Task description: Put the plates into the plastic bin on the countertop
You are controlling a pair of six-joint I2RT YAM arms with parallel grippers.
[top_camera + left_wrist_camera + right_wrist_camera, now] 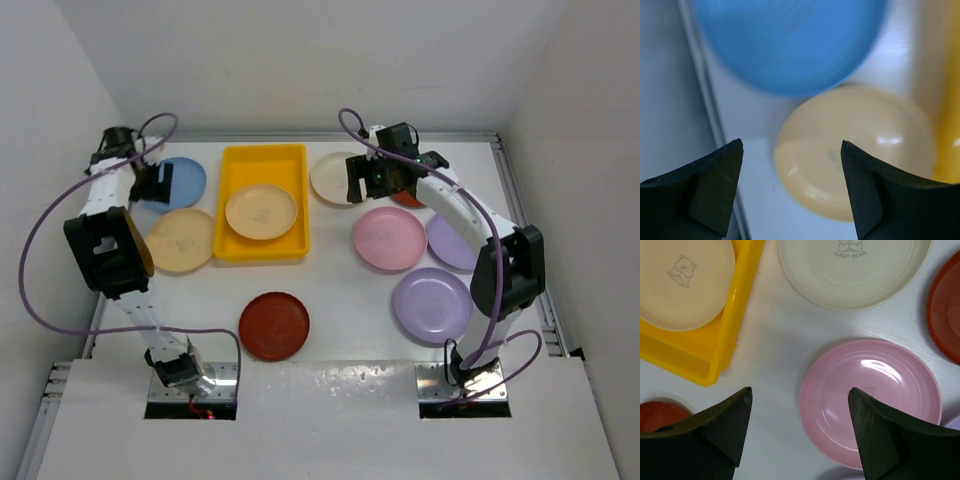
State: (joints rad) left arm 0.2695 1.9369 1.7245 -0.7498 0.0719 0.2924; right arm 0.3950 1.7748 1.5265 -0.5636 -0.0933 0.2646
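My left gripper will move down and back next, with its open fingers on both sides of the tan-yellow plate's rim opposite the bin, because that rim is below it toward my base.
The yellow plastic bin (pixel 262 152) sits at the back middle of the white countertop (pixel 340 290) with one tan plate (pixel 261 212) in it. My left gripper (pixel 155 185) is open and empty above the blue plate (pixel 185 182) and the tan-yellow plate (pixel 182 240); both show in the left wrist view, blue (pixel 790 45) and tan (pixel 855 150). My right gripper (pixel 375 185) is open and empty, above the gap between the cream plate (pixel 855 270) and the pink plate (pixel 875 395). Its jaws stand wide over the pink plate's left rim.
Two lavender plates (pixel 432 305) (pixel 452 243) lie at the right. One dark red plate (pixel 274 325) lies at the front middle, another (pixel 408 198) is partly hidden behind the right gripper. A raised metal edge (pixel 512 190) and white walls bound the counter.
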